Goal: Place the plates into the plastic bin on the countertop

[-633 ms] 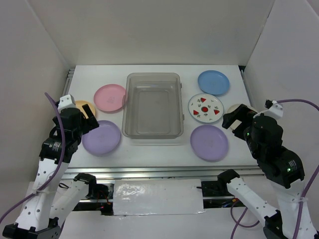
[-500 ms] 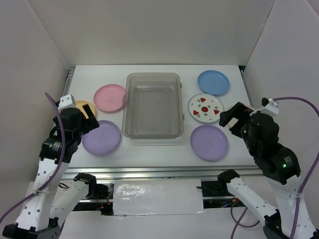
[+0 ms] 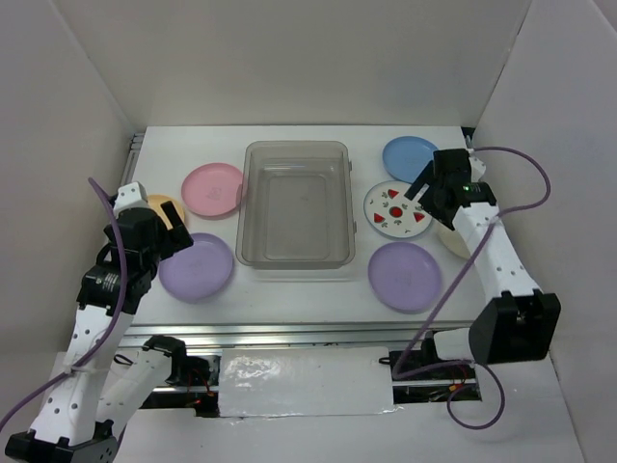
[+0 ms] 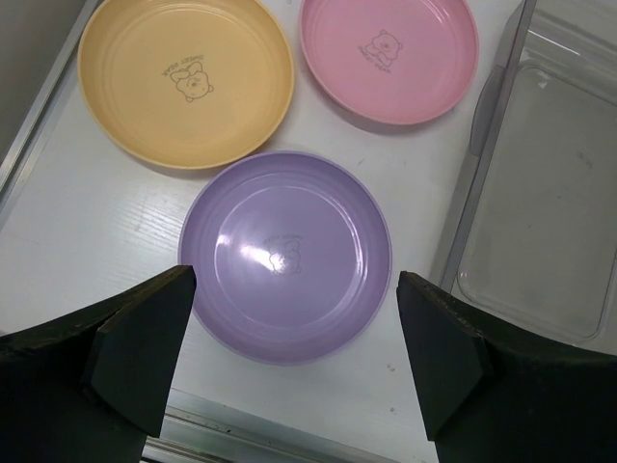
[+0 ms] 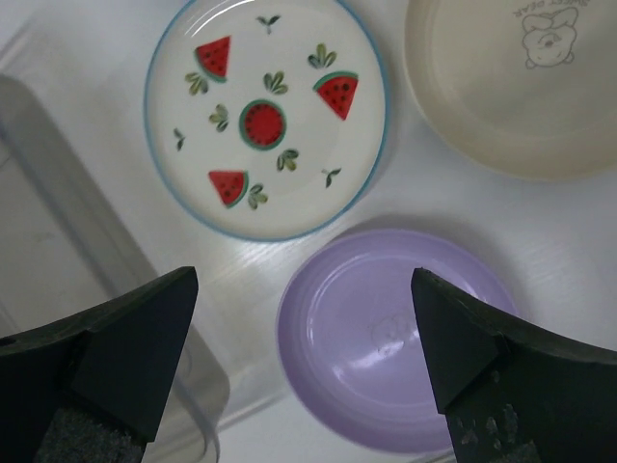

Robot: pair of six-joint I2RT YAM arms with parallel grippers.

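My right gripper will go down with its fingers open, so that they come astride the fruit-pattern plate's rim (image 3: 429,223) (image 5: 387,113).
The clear plastic bin (image 3: 249,207) stands empty mid-table. Left of it lie a pink plate (image 3: 212,189), an orange-yellow plate (image 3: 154,205) partly behind my left arm, and a lavender plate (image 3: 197,267). Right of it lie a blue plate (image 3: 413,159), a fruit-pattern plate (image 3: 393,209), a second lavender plate (image 3: 405,276) and a cream plate (image 3: 449,239) partly under my right arm. My left gripper (image 4: 289,362) is open above the near edge of the left lavender plate (image 4: 284,256). My right gripper (image 5: 304,362) is open, held above the right lavender plate (image 5: 395,338) and the fruit-pattern plate (image 5: 265,121).
The white countertop (image 3: 289,289) has white walls on three sides and a metal rail (image 3: 289,333) at the front. The bin's rim (image 4: 501,96) is right of the left gripper; the bin's corner (image 5: 58,193) is left of the right gripper.
My right arm has stretched forward and left from the table's right side to above the fruit-pattern plate, baring part of the cream plate. My left arm has barely moved.
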